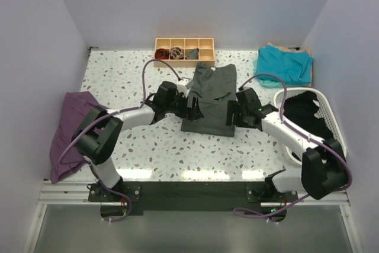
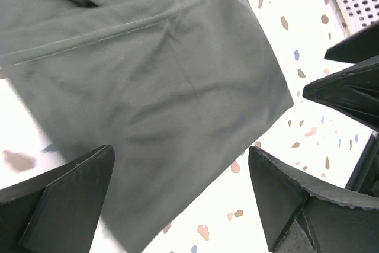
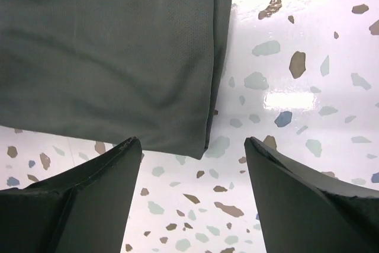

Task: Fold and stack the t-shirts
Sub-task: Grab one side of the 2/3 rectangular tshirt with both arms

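I should bring my left gripper back along the shirt's edge and down onto the near corner of the folded shirt (image 1: 183, 119), because that corner is flat and uncovered.
The dark charcoal grey t-shirt (image 1: 211, 99) lies partly folded in the middle of the table. It fills the upper left of the left wrist view (image 2: 148, 87) and the upper left of the right wrist view (image 3: 112, 51). My left gripper (image 1: 190, 108) is open at the shirt's left edge, holding nothing. My right gripper (image 1: 232, 113) is open at the shirt's right edge, holding nothing. In the left wrist view my left gripper (image 2: 180, 173) stands over the shirt's corner. In the right wrist view my right gripper (image 3: 192, 149) stands just off a folded corner. The teal t-shirt (image 1: 284, 63) lies at the back right.
A wooden compartment tray (image 1: 184, 49) with small items stands at the back edge. A white perforated basket (image 1: 323, 111) holding dark cloth is at the right. A purple garment (image 1: 68, 131) hangs over the table's left edge.
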You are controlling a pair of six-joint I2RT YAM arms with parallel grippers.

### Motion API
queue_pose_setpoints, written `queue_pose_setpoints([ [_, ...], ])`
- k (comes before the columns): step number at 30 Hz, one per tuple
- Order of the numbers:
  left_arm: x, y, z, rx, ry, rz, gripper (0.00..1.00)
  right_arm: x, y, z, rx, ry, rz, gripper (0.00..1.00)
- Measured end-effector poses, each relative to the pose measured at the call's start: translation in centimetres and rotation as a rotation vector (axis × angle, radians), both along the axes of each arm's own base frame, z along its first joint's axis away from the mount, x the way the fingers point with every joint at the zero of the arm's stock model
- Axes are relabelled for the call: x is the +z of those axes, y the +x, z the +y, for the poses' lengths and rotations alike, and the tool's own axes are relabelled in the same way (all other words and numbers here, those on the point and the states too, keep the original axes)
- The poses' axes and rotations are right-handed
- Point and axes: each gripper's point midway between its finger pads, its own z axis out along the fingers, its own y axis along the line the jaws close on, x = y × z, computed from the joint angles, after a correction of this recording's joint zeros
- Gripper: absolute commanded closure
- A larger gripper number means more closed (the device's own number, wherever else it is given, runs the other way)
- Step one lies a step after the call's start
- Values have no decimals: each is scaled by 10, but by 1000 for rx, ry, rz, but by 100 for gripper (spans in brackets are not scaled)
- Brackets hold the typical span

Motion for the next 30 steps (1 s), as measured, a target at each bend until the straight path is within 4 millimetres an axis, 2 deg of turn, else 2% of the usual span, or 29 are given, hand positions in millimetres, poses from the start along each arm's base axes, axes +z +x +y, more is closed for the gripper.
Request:
queue_pose_setpoints([
  [2, 6, 0, 8, 32, 12, -27, 0, -3, -4, -1, -20, 9, 6, 25],
  [4, 5, -8, 22, 63, 30, -33, 0, -14, -17, -5, -37, 14, 38, 25],
  [10, -34, -44, 61, 123, 85, 46, 0, -45, -58, -11, -72, 63, 119, 24],
  [15, -33, -48, 67, 139, 18, 29, 1, -51, -64, -6, -86, 124, 113, 24],
  [17, -32, -48, 66, 133, -7, 31, 8, -50, -61, -3, -92, 145, 101, 24],
  [18, -32, -48, 64, 129, -20, 34, 16, -50, -58, -2, -96, 153, 95, 24],
  [20, -33, -47, 57, 105, -61, 39, 24, -51, -50, 2, -103, 171, 77, 24],
  [21, -34, -47, 54, 92, -83, 44, 33, -50, -44, 6, -104, 190, 62, 25],
  [26, -40, -52, 37, 25, -184, 90, 52, -48, -20, 22, -100, 258, 20, 30],
  [27, -42, -54, 36, 19, -196, 101, 59, -47, -17, 24, -98, 268, 13, 33],
  [28, -43, -56, 35, 12, -207, 110, 63, -48, -15, 26, -97, 276, 9, 47],
  [29, -45, -57, 34, 10, -211, 117, 68, -48, -13, 28, -93, 285, 7, 55],
  [30, -47, -59, 33, 4, -215, 131, 81, -49, -12, 29, -90, 289, 7, 64],
])
